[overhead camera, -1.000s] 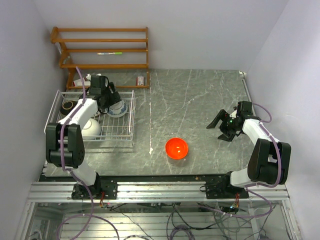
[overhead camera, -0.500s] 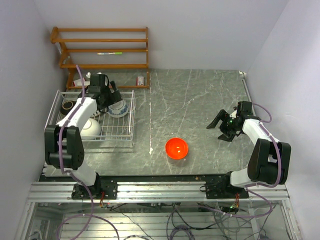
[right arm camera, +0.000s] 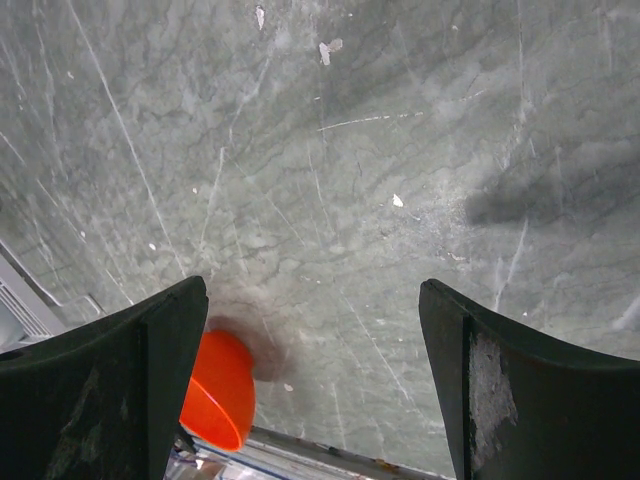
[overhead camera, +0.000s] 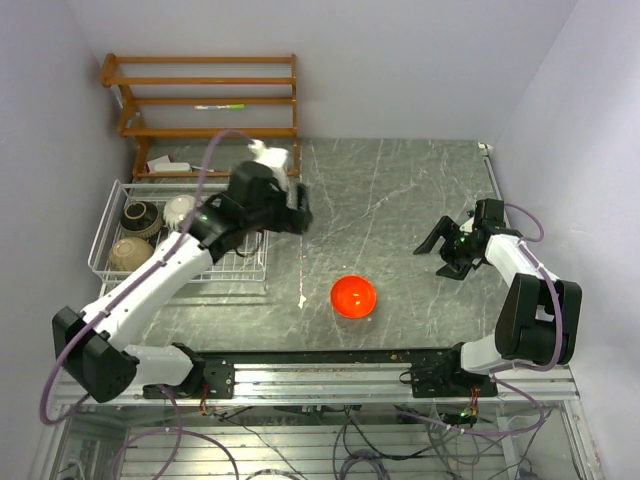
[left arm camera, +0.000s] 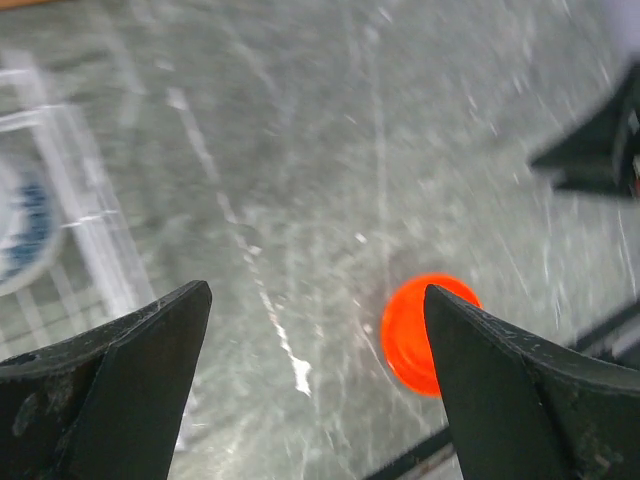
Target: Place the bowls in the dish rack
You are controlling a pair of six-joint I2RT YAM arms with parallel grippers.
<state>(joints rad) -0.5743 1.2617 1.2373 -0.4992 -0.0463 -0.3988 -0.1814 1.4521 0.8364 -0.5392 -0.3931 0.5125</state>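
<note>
My left gripper should move back and to the right in the top view, down onto the orange-red bowl's rim facing my right gripper. That bowl stands outside the rack.
An orange-red bowl [overhead camera: 353, 296] sits alone on the grey table, in front of centre; the left wrist view shows this bowl [left arm camera: 425, 330] beside my right finger. The white wire dish rack [overhead camera: 240, 272] stands at the left. It holds a dark bowl [overhead camera: 140, 217], a pale bowl [overhead camera: 180, 208] and a tan bowl [overhead camera: 128, 254]. A blue-and-white bowl [left arm camera: 20, 225] shows inside it too. My left gripper [overhead camera: 297, 213] hangs open and empty just right of the rack. My right gripper [overhead camera: 440, 245] stands open and empty at the right, and its camera sees the orange bowl [right arm camera: 220, 390].
A wooden slatted shelf [overhead camera: 205, 100] stands against the back wall behind the rack. White walls close in on the left and right. The metal frame rail [overhead camera: 320, 380] runs along the near table edge.
My left arm has swung out of the dish rack and rightward over the table, opening fully. The bowls in the rack now show. The right arm has not moved.
</note>
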